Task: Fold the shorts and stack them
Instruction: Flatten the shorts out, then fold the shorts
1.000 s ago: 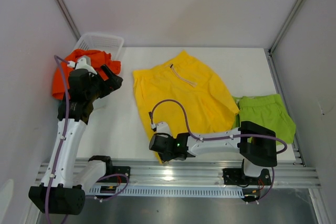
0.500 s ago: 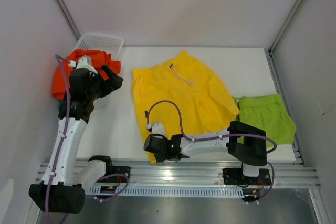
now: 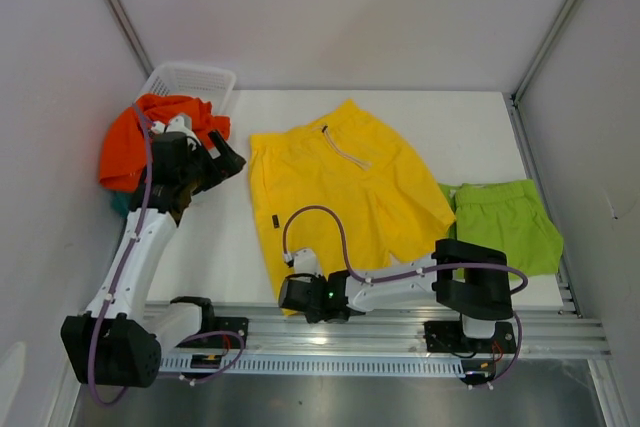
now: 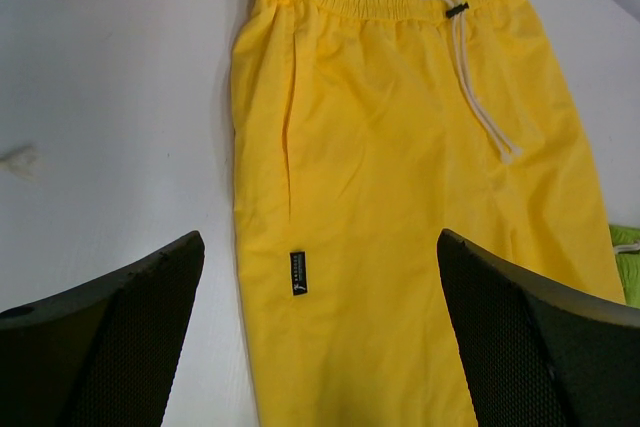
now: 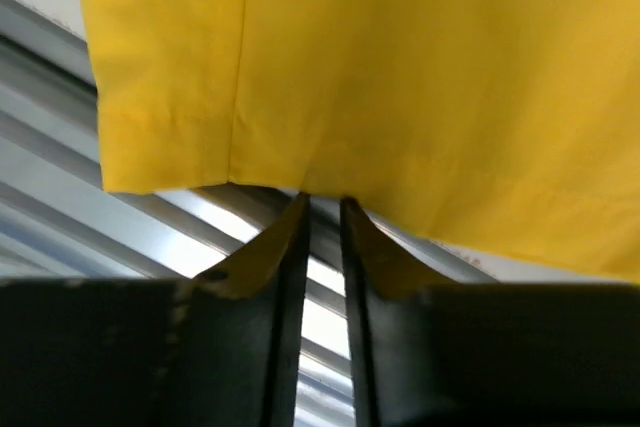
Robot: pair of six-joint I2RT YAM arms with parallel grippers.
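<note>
The right gripper opens and shifts left in the top view along the hem onto the shorts' near corner next, before folding, since its fingers stand short of it.
Yellow shorts (image 3: 345, 182) lie spread flat mid-table, waistband and white drawstring at the far end, one leg hem overhanging the near edge. My right gripper (image 3: 290, 292) is low at that hem. In the right wrist view its fingers (image 5: 325, 199) stand a thin slit apart, tips right at the edge of the yellow cloth (image 5: 400, 67). My left gripper (image 3: 228, 159) hovers wide open just left of the waistband, and its wrist view (image 4: 320, 247) looks down on the yellow shorts (image 4: 400, 197). Lime green shorts (image 3: 505, 222) lie folded at the right. Orange shorts (image 3: 130, 142) are heaped at the far left.
A white mesh basket (image 3: 190, 77) stands at the back left behind the orange heap. A scrap of teal cloth (image 3: 115, 204) shows under that heap. The metal rail (image 3: 400, 332) runs along the near edge, directly under the right fingers. White walls close in on three sides.
The right gripper slid left and nearer along the hem, and its jaws narrowed to a slit. The left arm swung right toward the yellow waistband, still wide open.
</note>
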